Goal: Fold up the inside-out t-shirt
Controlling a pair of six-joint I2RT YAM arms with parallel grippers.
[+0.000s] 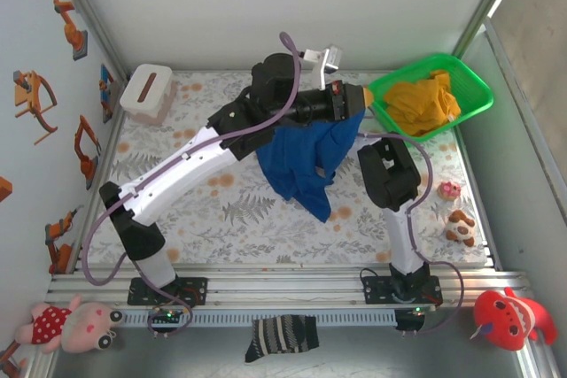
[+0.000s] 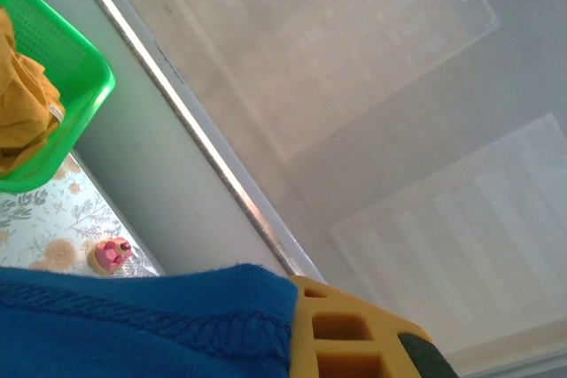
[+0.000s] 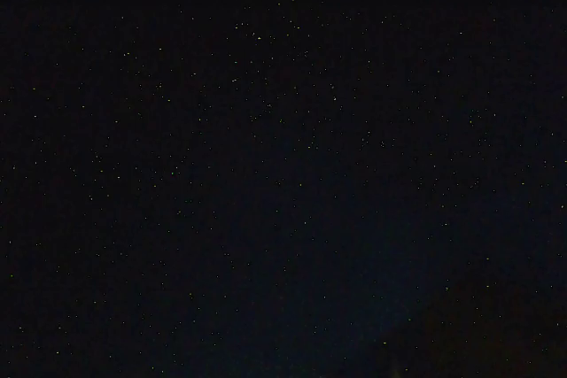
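Next, my left gripper lowers toward the white box and releases the shirt's end, as the mat beside that box is open and has room for the cloth.
The inside-out t-shirt (image 1: 301,165), royal blue, hangs bunched from my left gripper (image 1: 357,97), which is raised over the back middle of the table. The gripper is shut on the shirt's stitched hem. In the left wrist view the blue cloth (image 2: 133,325) lies against the yellow finger (image 2: 354,334). The shirt's lower end drapes down toward the floral mat (image 1: 177,192). My right arm (image 1: 390,174) stands bent at the shirt's right edge, with its gripper end inside the shirt, hidden by the cloth. The right wrist view is black, so I cannot read those jaws.
A green basket (image 1: 469,86) holding a yellow-orange garment (image 1: 425,104) sits at the back right, close to the left gripper. A white box (image 1: 146,95) is at the back left. Small toys (image 1: 460,227) lie at the right edge. A striped sock (image 1: 282,338) lies in front of the rail.
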